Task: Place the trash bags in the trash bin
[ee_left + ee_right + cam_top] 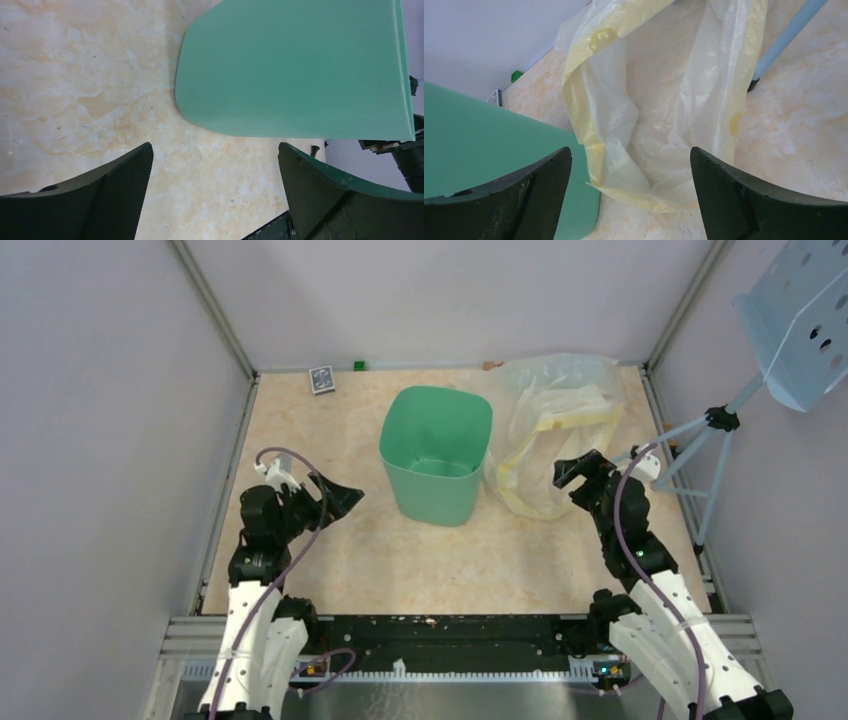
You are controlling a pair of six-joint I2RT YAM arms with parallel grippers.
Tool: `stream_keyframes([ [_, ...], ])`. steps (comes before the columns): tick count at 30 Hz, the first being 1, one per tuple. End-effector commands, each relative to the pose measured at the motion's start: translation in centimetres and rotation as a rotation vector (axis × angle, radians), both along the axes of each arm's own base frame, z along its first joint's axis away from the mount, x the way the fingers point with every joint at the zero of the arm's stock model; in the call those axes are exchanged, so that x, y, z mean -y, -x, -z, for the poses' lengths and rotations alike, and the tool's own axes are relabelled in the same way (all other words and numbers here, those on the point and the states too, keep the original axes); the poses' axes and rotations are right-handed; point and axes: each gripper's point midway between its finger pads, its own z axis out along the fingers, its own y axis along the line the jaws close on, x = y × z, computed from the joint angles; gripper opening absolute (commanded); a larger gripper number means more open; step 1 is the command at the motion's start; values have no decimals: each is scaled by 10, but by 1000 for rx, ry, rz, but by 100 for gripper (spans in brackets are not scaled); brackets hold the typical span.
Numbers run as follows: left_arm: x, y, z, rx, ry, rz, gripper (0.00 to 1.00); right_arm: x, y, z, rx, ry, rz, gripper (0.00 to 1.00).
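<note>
My right gripper goes outward and toward the bin [436,453] next, onto the bag's raised yellow upper edge.
The mint-green trash bin [436,453] stands upright in the middle of the table, its mouth open; its smooth side fills the upper right of the left wrist view [295,70] and the left of the right wrist view [484,140]. No pale blue trash bag shows in any view. My left gripper [345,498] is open and empty, left of the bin, a little short of its base [215,150]. My right gripper [570,472] is open and empty, right of the bin, facing the low edge of a cream-yellow bag [630,152].
The cream-yellow translucent bag [555,425] [659,105] lies slumped against the bin's right side. A pale blue stand with a perforated panel [800,320] stands at the right edge, one leg [781,42] by the bag. A small card [321,379] and a green block [359,365] lie by the back wall.
</note>
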Motion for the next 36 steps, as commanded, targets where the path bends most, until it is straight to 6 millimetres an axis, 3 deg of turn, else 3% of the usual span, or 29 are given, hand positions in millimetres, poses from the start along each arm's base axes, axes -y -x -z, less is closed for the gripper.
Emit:
stream_keyframes([
  [1, 8, 1, 2, 40, 11, 55, 99, -1, -4, -4, 51, 6, -3, 87],
  [7, 42, 19, 3, 97, 147, 280, 99, -22, -23, -22, 101, -15, -92, 87],
  [13, 60, 35, 32, 89, 200, 292, 99, -48, -60, -40, 76, -67, -156, 86],
  [22, 76, 40, 50, 88, 244, 269, 98, -63, -131, -16, -19, 21, -34, 81],
  [26, 87, 40, 54, 96, 231, 283, 98, -71, -149, -7, -35, 49, -28, 65],
  [31, 101, 36, 57, 106, 194, 305, 99, -97, -160, -14, 24, 28, -137, 12],
  [33, 108, 32, 57, 97, 189, 319, 99, -115, -163, -24, 49, 45, -196, 4],
  [36, 117, 26, 58, 72, 179, 326, 99, -148, -161, -44, 84, 107, -285, 3],
])
